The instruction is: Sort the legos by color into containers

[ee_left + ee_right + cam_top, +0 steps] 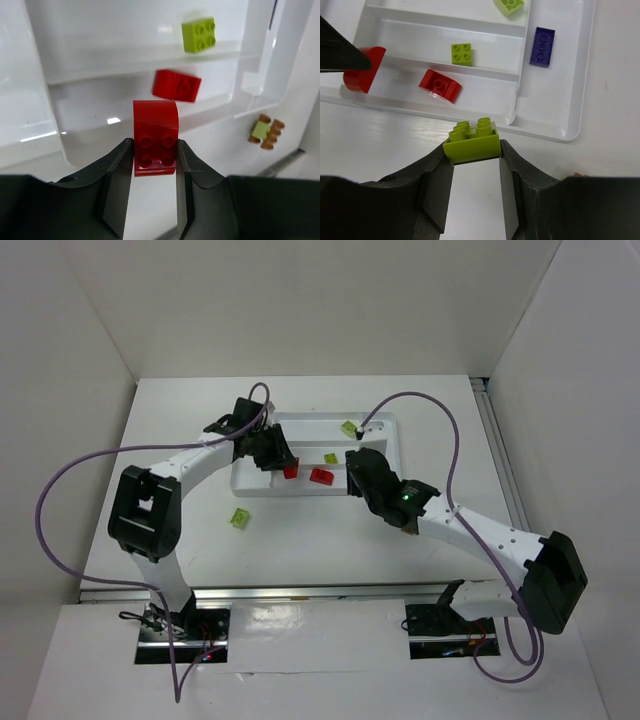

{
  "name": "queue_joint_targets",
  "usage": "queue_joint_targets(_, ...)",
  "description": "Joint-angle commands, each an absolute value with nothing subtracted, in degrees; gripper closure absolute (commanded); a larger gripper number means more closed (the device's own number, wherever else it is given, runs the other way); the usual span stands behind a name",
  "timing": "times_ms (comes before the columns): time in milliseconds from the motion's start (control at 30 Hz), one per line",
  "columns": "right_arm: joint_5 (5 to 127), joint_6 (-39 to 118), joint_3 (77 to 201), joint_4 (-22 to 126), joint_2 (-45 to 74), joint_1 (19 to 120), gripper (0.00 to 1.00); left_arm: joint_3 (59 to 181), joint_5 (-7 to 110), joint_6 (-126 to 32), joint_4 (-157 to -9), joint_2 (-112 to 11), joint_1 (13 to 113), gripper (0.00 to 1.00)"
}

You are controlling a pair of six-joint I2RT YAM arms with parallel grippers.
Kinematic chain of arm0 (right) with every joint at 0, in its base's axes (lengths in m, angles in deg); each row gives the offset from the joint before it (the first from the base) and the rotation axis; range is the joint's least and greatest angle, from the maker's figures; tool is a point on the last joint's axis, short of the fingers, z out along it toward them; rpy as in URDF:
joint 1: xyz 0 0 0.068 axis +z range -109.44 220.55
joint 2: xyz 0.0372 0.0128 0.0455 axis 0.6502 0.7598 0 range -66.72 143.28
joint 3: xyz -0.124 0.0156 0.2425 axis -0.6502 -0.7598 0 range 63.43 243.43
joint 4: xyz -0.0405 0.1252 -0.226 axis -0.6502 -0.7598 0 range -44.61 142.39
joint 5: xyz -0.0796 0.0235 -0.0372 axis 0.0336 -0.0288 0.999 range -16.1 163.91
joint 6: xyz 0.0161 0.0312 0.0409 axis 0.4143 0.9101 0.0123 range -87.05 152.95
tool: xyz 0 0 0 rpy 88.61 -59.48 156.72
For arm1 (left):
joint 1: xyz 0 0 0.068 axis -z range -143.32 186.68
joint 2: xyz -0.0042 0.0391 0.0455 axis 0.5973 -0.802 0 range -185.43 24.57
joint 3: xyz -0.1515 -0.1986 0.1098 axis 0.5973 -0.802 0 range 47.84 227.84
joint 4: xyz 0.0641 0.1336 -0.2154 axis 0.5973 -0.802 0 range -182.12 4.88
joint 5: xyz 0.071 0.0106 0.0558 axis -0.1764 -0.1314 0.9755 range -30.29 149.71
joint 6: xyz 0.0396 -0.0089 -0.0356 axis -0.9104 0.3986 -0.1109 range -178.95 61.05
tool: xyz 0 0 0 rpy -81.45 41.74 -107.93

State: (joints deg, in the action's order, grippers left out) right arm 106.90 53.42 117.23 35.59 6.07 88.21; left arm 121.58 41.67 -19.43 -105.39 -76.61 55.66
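Note:
Next, my left gripper lowers its red brick beside the second red brick and releases it. The tray's near slot [298, 479] [127, 92], where it goes, already holds red.
The white tray [310, 417] lies at the table's middle back. My left gripper [284, 462] is shut on a red brick [155, 137] at the left part of the tray's near slot. A second red brick [176, 85] lies in that slot. My right gripper [356, 476] is shut on a lime green brick [472, 142], just in front of the tray's near rim [540, 132]. In the right wrist view one lime brick [462, 54] lies in the middle slot, another [509, 4] in the far slot, and a dark blue brick [542, 46] in the right end slot.
A lime brick [240, 518] lies on the table in front of the tray's left end. An orange-brown brick with a lime piece on it [265, 131] lies on the table beside the tray, seen whole only in the left wrist view. Both arms reach over the tray's front.

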Motion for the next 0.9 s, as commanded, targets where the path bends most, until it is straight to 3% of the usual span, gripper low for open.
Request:
queue_joint_targets(0,108.09,55.97,118.45,34.81,3.76,87.66,0.83,126.32,48.44,-18.35,-107.09,-79.48,57.15,1.00)
queue_joint_targets(133,108.09,55.97,118.45,34.28,3.24,87.14,0.83,127.91,50.21,-17.82,-107.62,-82.64,58.38,0.91)
queue_joint_targets(200,107.57,55.97,117.92,34.28,3.24,87.14,0.83,128.79,51.88,-17.82,-109.37,-83.18,59.00,0.72)
queue_joint_targets(267,107.57,55.97,117.92,34.28,3.24,86.61,0.83,128.79,52.41,-17.82,-109.38,-83.18,59.53,0.63)
queue_joint_targets(300,107.57,55.97,117.92,34.28,3.24,86.61,0.83,128.79,52.41,-17.82,-109.38,-82.66,60.05,0.50)
queue_joint_targets(400,107.04,55.45,117.39,34.80,3.24,86.61,0.83,128.79,53.90,-17.82,-109.90,-80.73,60.58,0.29)
queue_joint_targets(433,107.04,55.45,117.39,34.81,3.24,86.61,0.83,128.79,54.43,-17.82,-109.91,-80.72,60.58,0.16)
queue_joint_targets(500,106.51,55.45,117.39,34.81,4.37,86.08,0.83,128.79,54.44,-17.82,-109.91,-80.11,60.58,0.07)
queue_joint_targets(700,100.03,52.90,119.67,36.74,8.93,86.08,0.83,130.10,55.75,-17.82,-112.02,-77.04,61.11,0.08)
queue_joint_targets(867,97.55,50.79,128.88,38.76,19.30,86.08,0.83,130.81,71.26,-16.06,-117.70,-68.17,61.90,0.10)
